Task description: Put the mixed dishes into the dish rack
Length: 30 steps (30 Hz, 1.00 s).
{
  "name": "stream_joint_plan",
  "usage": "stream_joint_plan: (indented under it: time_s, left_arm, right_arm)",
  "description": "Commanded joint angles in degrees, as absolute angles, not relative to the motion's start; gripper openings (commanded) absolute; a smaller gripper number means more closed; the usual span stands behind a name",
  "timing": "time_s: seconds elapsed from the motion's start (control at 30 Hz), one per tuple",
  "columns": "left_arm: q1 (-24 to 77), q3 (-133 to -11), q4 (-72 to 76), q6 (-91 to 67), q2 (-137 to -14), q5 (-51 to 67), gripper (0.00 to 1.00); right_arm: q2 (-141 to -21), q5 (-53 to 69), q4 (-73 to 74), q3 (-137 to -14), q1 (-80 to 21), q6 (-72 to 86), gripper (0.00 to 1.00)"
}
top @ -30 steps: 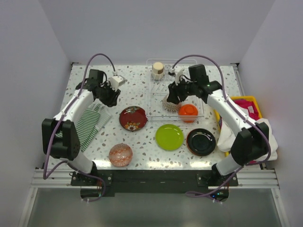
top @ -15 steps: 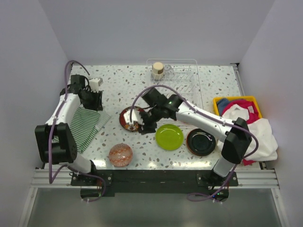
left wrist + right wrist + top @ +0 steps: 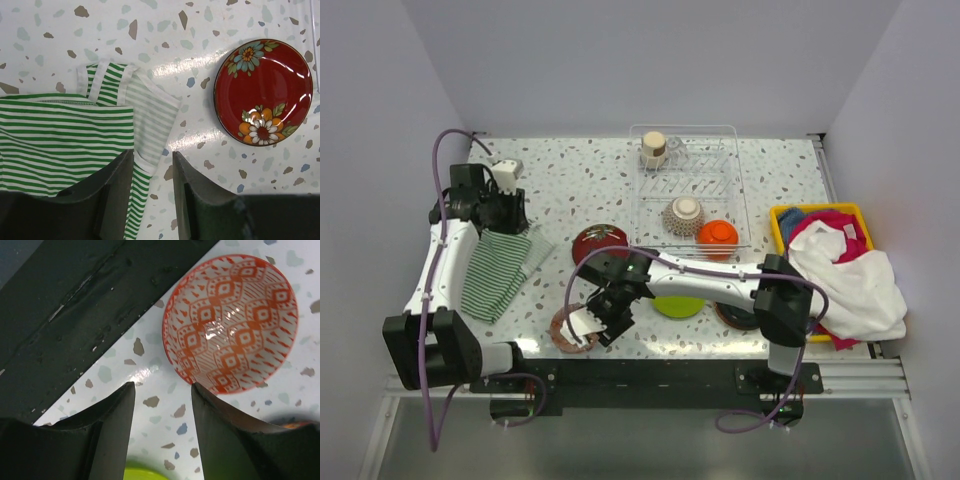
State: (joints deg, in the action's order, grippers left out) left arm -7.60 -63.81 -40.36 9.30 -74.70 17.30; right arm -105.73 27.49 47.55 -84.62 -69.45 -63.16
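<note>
My right gripper moves down and back toward the front rail onto the patterned bowl's near rim (image 3: 591,342) (image 3: 166,341) next.
The dish rack (image 3: 740,175) holds a beige cup (image 3: 653,148), an upturned patterned bowl (image 3: 682,213) and an orange bowl (image 3: 718,237). The dark red plate (image 3: 601,243) (image 3: 263,91) lies left of the rack. The lime green plate (image 3: 678,306) (image 3: 137,474) and the black plate (image 3: 732,316) are partly hidden under my right arm. An orange-and-white patterned bowl (image 3: 570,328) (image 3: 230,322) sits near the front edge. My right gripper (image 3: 590,322) (image 3: 162,390) is open and empty, one finger beside the bowl's rim. My left gripper (image 3: 515,213) (image 3: 152,165) is open and empty above the edge of the striped cloth (image 3: 65,135).
A yellow bin (image 3: 790,213) of coloured cloths stands at the right, with a white cloth (image 3: 850,285) spilling over it. The table's dark front rail (image 3: 75,300) runs close in front of the patterned bowl. The striped cloth (image 3: 495,265) lies at the left.
My right arm has swung from the rack across the red plate to the patterned bowl at the front. My left gripper has moved left and now hangs over the striped cloth.
</note>
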Motion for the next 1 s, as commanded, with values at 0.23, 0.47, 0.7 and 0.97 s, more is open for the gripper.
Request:
stream_joint_plan:
  time_s: [0.23, 0.47, 0.7, 0.97]
  left_arm:
    - [-9.8, -63.3, -39.6, 7.5, -73.7, 18.5, 0.42]
    - [-9.9, -62.4, -39.3, 6.9, -73.6, 19.9, 0.42]
    - [-10.0, -63.6, -39.2, 6.5, -74.0, 21.0, 0.42]
    - [-9.8, -70.5, -36.6, 4.1, -77.1, 24.8, 0.41]
  right_arm:
    - [-110.6, 25.8, 41.4, -83.9, -73.7, -65.5, 0.52]
    - [-112.1, 22.8, 38.1, -83.1, -74.9, -64.3, 0.26]
    - [-109.6, 19.3, 35.8, -84.4, -75.2, -59.3, 0.00]
    - [-103.1, 16.0, 38.7, -97.0, -72.4, -44.4, 0.00]
